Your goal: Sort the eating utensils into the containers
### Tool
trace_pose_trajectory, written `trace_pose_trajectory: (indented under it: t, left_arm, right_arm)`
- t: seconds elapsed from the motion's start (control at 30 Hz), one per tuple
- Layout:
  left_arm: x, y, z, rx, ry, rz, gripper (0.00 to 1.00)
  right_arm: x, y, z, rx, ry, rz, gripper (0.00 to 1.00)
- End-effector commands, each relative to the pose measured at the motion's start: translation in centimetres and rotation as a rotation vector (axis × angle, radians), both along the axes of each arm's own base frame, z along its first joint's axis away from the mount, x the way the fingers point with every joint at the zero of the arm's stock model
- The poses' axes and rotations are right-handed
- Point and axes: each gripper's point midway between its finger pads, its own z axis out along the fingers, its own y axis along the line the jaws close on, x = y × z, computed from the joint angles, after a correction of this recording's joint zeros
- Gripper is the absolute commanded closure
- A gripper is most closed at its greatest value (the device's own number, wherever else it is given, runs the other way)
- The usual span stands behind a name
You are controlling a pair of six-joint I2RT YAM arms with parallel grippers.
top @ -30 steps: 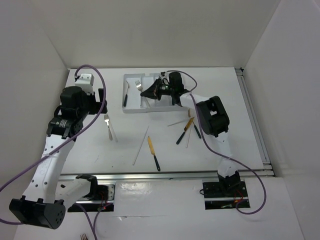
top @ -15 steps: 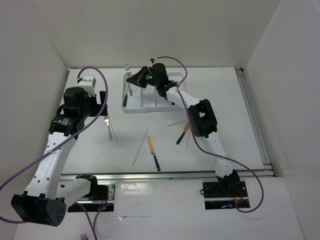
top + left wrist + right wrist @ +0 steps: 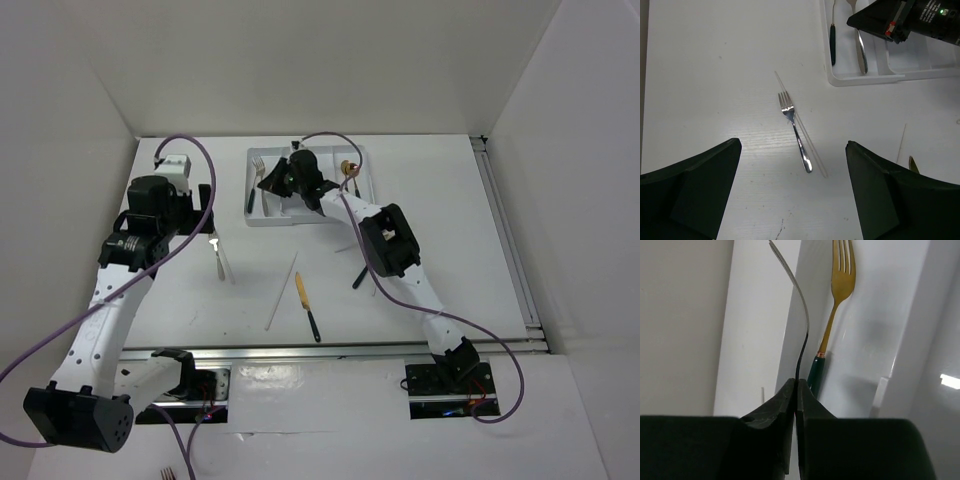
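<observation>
The silver fork is between my open fingers in the wrist view, so I will lower my left gripper onto the fork's neck, just behind its tines, and close.
My right gripper [image 3: 274, 181] is shut on the middle of a silver fork [image 3: 803, 315], which hangs over the left slot of the white tray [image 3: 262, 221]. Under it in that slot lies a gold fork [image 3: 842, 285] with a dark green handle. My left gripper [image 3: 792, 200] is open and holds nothing. It hovers over the table just short of another silver fork [image 3: 795, 131], which lies beside a clear chopstick [image 3: 812, 150]. A gold knife [image 3: 307, 307] with a dark handle and a pale chopstick [image 3: 282, 278] lie mid-table.
More dark-handled utensils [image 3: 361, 272] lie partly hidden under the right arm. A gold utensil [image 3: 349, 168] sits in a right slot of the tray. White walls close in the table on three sides. A metal rail [image 3: 330, 349] runs along the near edge.
The right gripper carried the silver fork leftwards from the tray's middle and down over the left slot. The left arm has barely moved.
</observation>
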Motion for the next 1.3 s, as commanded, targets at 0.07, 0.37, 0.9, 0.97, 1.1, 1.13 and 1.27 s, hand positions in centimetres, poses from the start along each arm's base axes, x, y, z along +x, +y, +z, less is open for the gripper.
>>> trace_pose_trajectory:
  t: [0.07,0.37,0.9,0.97,1.1,1.13,1.27]
  left_arm:
    - [-0.5,0.1,-0.5,-0.003,0.010,-0.001,0.00]
    - [-1.9,1.6,-4.5,0.001,0.108,0.113,0.00]
    - [1.2,0.1,-15.8,-0.075,0.424,0.142,0.35]
    - [2.4,0.2,-15.9,-0.084,0.419,0.144,0.37]
    - [4.1,0.2,-17.9,-0.078,0.470,0.161,0.42]
    - [4.7,0.6,-17.8,-0.081,0.465,0.183,0.42]
    - [5.8,0.9,-19.0,-0.085,0.498,0.200,0.49]
  right_arm:
    - [1.7,0.0,2.9,-0.003,-0.153,-0.010,0.71]
    - [0.5,-0.4,7.2,0.000,-0.281,0.077,0.52]
    - [-2.9,-13.1,23.0,-0.107,-0.661,0.103,0.50]
    - [-2.8,-16.0,24.2,-0.134,-0.669,0.073,0.50]
    - [-3.0,-20.6,24.4,-0.179,-0.680,0.027,0.50]
    - [-3.2,-21.3,23.5,-0.187,-0.654,0.030,0.50]
    - [-3.1,-24.4,23.5,-0.200,-0.634,0.004,0.50]
